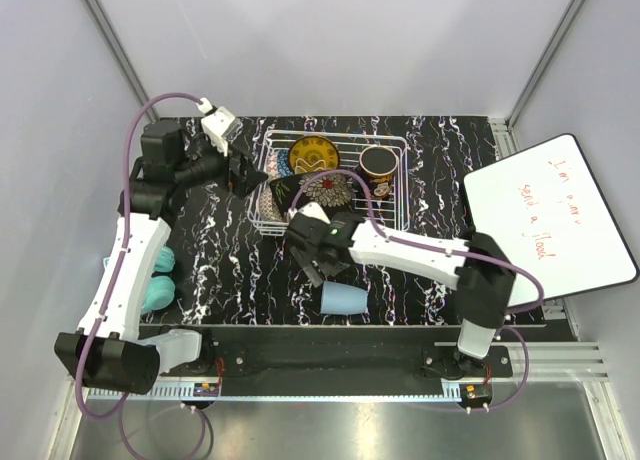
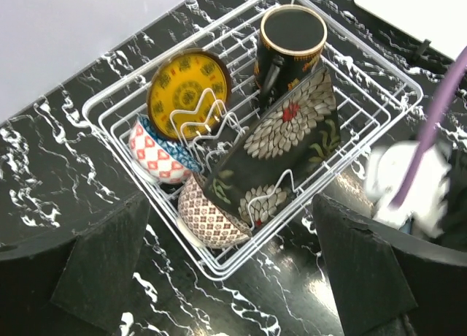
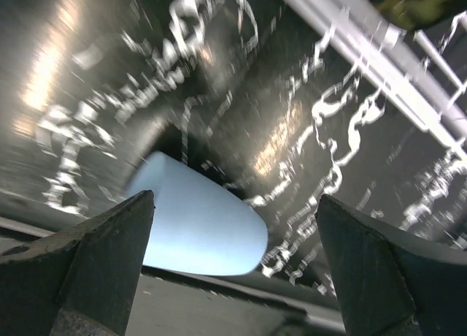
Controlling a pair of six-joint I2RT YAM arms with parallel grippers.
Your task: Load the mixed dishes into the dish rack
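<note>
My right gripper lowers its fingertips back with a turn onto the light-blue cup at its nearer, wide end [image 1: 327, 298] [image 3: 162, 203] next, since the cup lies on its side below and back.
The white wire dish rack [image 1: 395, 195] [image 2: 379, 66] holds a yellow round plate [image 1: 313, 155] [image 2: 188, 84], a dark floral mug [image 1: 377, 163] [image 2: 290, 44], a black square floral plate [image 1: 325, 191] [image 2: 284, 139], a blue-rimmed patterned bowl [image 2: 157, 157] and a beige patterned bowl [image 2: 208, 219]. A light-blue cup [image 1: 345, 298] [image 3: 201, 219] lies on its side near the table's front edge. My right gripper [image 1: 320, 268] [image 3: 237, 270] hangs open just above and left of the cup, holding nothing. My left gripper [image 1: 245, 176] [image 2: 233, 277] is open and empty over the rack's left corner.
Teal rounded items [image 1: 158, 280] lie at the table's left edge beside the left arm. A whiteboard [image 1: 548, 218] with red writing overhangs the right side. The rack's wire edge [image 3: 365, 40] shows beyond the cup in the right wrist view.
</note>
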